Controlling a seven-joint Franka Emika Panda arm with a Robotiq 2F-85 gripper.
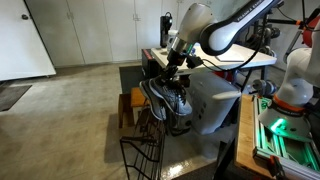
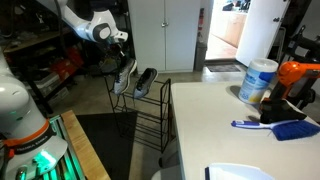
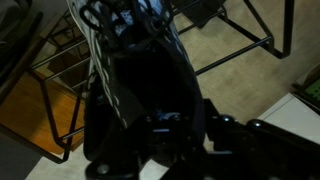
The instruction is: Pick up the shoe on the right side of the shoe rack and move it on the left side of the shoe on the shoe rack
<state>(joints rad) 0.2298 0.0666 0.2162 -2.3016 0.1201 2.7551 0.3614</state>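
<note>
I next need to lower the dark shoe, still hanging above the rack's wires, onto the rack's top shelf (image 1: pixel 149 127) below my gripper, beside the second shoe, and release.
My gripper (image 1: pixel 176 66) is shut on a dark shoe with black laces (image 1: pixel 166 98) and holds it in the air just above the black wire shoe rack (image 1: pixel 140 150). In an exterior view the gripper (image 2: pixel 120 48) holds this shoe (image 2: pixel 124 78) hanging toe-down at the rack's (image 2: pixel 150 115) far end. A second dark shoe (image 2: pixel 147 80) lies on the rack's top shelf beside it. In the wrist view the held shoe (image 3: pixel 130 70) fills most of the picture above the gripper's jaws (image 3: pixel 190 128), with rack wires (image 3: pixel 240 50) behind.
A white table (image 2: pixel 220 125) beside the rack carries a blue-and-white canister (image 2: pixel 258 80) and a blue brush (image 2: pixel 275 127). A wooden stand (image 1: pixel 133 108) sits by the rack. A white robot base (image 1: pixel 295 80) and green-lit gear (image 1: pixel 280 130) stand close by.
</note>
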